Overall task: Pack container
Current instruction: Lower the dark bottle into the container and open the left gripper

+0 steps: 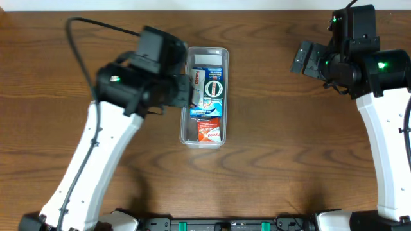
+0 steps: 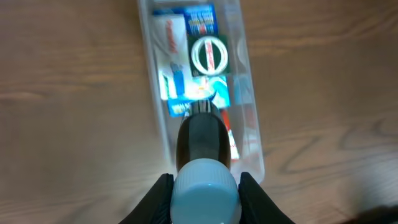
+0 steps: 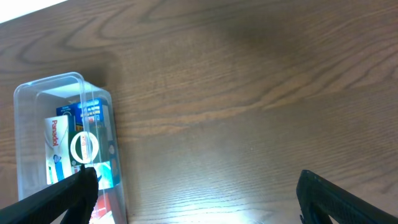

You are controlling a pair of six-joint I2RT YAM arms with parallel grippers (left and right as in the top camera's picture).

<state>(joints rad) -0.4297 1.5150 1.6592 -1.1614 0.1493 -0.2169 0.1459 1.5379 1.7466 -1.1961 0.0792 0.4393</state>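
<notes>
My left gripper lowers the bottle [image 2: 202, 140] next into a narrow strip that stays free beside the red box along the container's side.
The clear, long plastic container [image 1: 226, 96] stands at mid table and holds small boxes. It also shows in the left wrist view [image 2: 252, 130] and the right wrist view [image 3: 28, 137]. My left gripper [image 1: 190, 90] is over the container's left wall, shut [image 2: 205, 202] on a dark brown bottle [image 2: 202, 140] with a pale blue-white cap. The bottle hangs upright, base down, above the boxes. My right gripper [image 1: 302, 58] is open and empty [image 3: 199, 199], far right of the container over bare table.
Inside the container lie a white Panadol box [image 1: 197, 82], a dark green carton with a round emblem [image 1: 215, 80] and a red box [image 1: 209, 130] at the near end. Brown wooden table lies all around.
</notes>
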